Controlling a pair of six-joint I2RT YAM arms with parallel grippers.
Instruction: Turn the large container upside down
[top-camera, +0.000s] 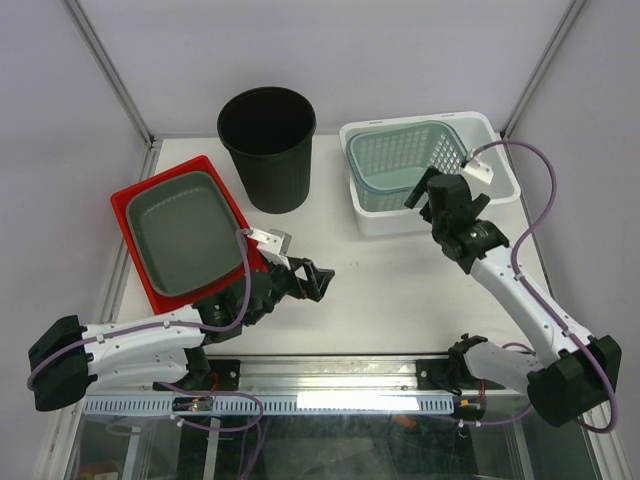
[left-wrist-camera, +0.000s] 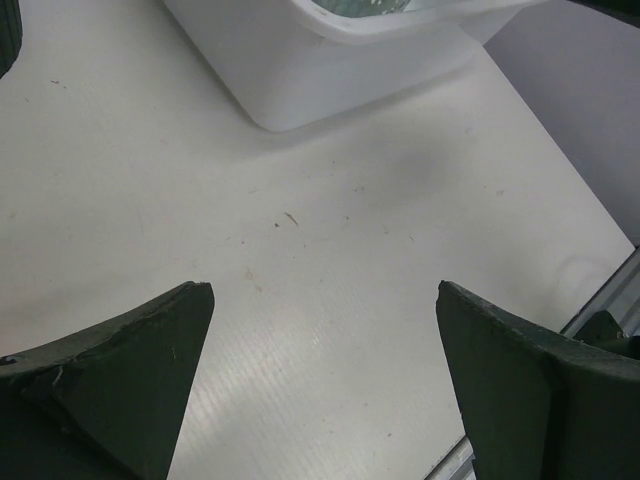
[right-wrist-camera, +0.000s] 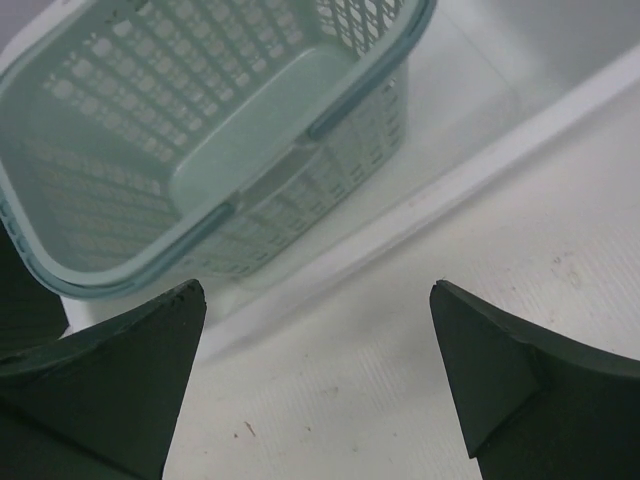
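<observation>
My right gripper moves outward and down onto the basket's near rim (top-camera: 402, 189) (right-wrist-camera: 285, 170) next, turning to match the slant of the basket's rim.
Three large vessels stand upright on the white table, and I cannot tell which one the task means. A tall black bucket (top-camera: 267, 150) stands at the back centre. A white tub (top-camera: 390, 222) at the back right holds a pale green basket (top-camera: 405, 165). A red tray (top-camera: 135, 195) on the left holds a grey tub (top-camera: 185, 230). My left gripper (top-camera: 325, 284) is open and low over the table centre, pointing at the white tub (left-wrist-camera: 300, 70). My right gripper (top-camera: 425, 195) is open at the white tub's near rim (right-wrist-camera: 420, 210), just short of the basket (right-wrist-camera: 200, 130). Both grippers (left-wrist-camera: 325, 290) (right-wrist-camera: 318, 288) hold nothing.
Frame posts rise at the table's back corners. A metal rail (top-camera: 330, 375) runs along the near edge between the arm bases. The right arm's purple cable (top-camera: 545, 200) loops beside the white tub.
</observation>
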